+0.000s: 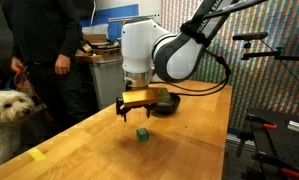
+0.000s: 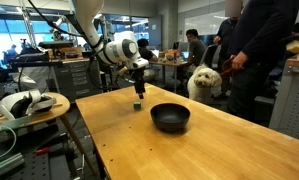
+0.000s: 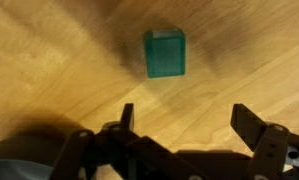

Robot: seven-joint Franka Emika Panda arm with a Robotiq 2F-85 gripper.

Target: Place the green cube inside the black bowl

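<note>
My gripper comes down next until its fingers are on either side of the green cube (image 1: 142,133) (image 3: 165,54) below. Then it closes, as the cube is narrower than the open finger gap.
The green cube (image 1: 142,133) is small and dark green and sits on the wooden table; it also shows in an exterior view (image 2: 138,104) and in the wrist view (image 3: 165,53). The black bowl (image 2: 170,117) stands on the table nearer the camera than the cube; in an exterior view (image 1: 167,101) it is partly hidden behind the gripper. My gripper (image 1: 134,111) hangs open just above the cube, also seen from the other side (image 2: 138,92). In the wrist view the open fingers (image 3: 185,122) are empty, with the cube just beyond them.
The wooden table (image 2: 219,150) has a yellow tape piece (image 1: 36,154) near one corner. A person (image 1: 49,45) and a white dog (image 1: 6,110) stand beside the table. A cluttered bench (image 2: 24,105) is on the far side.
</note>
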